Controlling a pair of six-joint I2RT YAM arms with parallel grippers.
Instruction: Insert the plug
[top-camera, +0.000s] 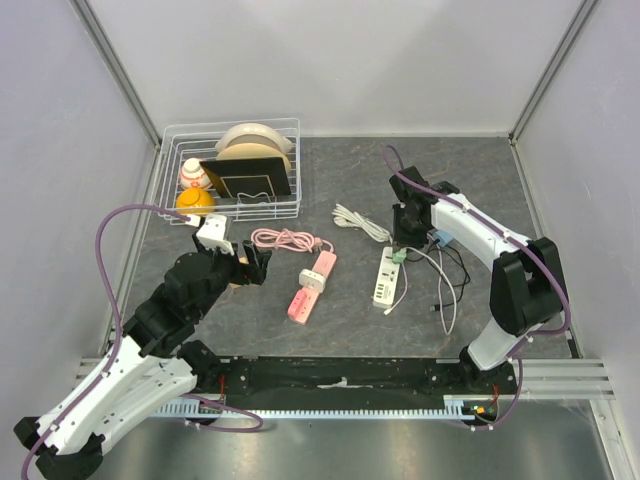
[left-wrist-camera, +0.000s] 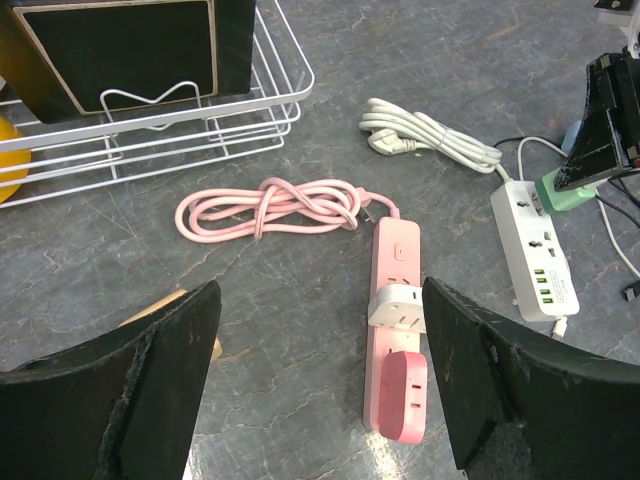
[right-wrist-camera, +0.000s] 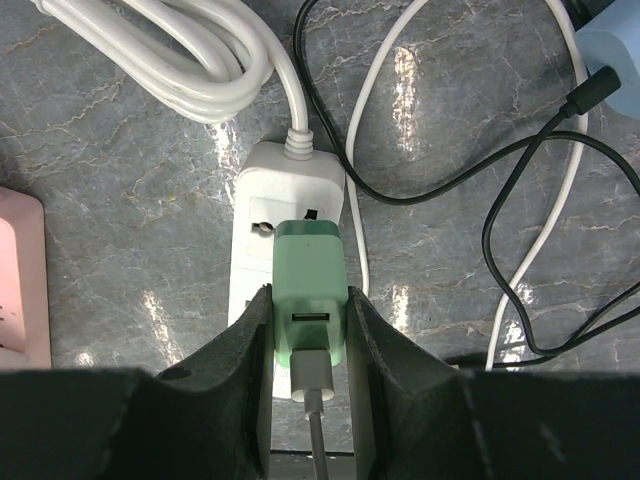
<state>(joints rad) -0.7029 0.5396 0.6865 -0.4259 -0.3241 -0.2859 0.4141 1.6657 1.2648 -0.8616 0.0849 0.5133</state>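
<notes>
My right gripper will next move down and press the green plug adapter onto the socket by the white power strip's cord end (top-camera: 390, 261) (right-wrist-camera: 290, 225), as a dark slot still shows past it.
My right gripper (right-wrist-camera: 310, 325) is shut on a green plug adapter (right-wrist-camera: 309, 288) with a white USB cable in its back. It holds the plug over the cord end of the white power strip (right-wrist-camera: 290, 190), also in the top view (top-camera: 389, 277). Whether the prongs sit in a socket is hidden. In the top view the right gripper (top-camera: 403, 243) stands above that strip. My left gripper (left-wrist-camera: 320, 370) is open and empty, left of a pink power strip (left-wrist-camera: 397, 268) that carries a white adapter (left-wrist-camera: 397, 308) and a pink plug (left-wrist-camera: 403, 395).
A white wire rack (top-camera: 237, 170) with dishes, a black board and a yellow bowl stands at the back left. A coiled pink cord (top-camera: 285, 239), a coiled white cord (top-camera: 358, 220) and loose black and white cables (top-camera: 448, 280) lie on the grey table.
</notes>
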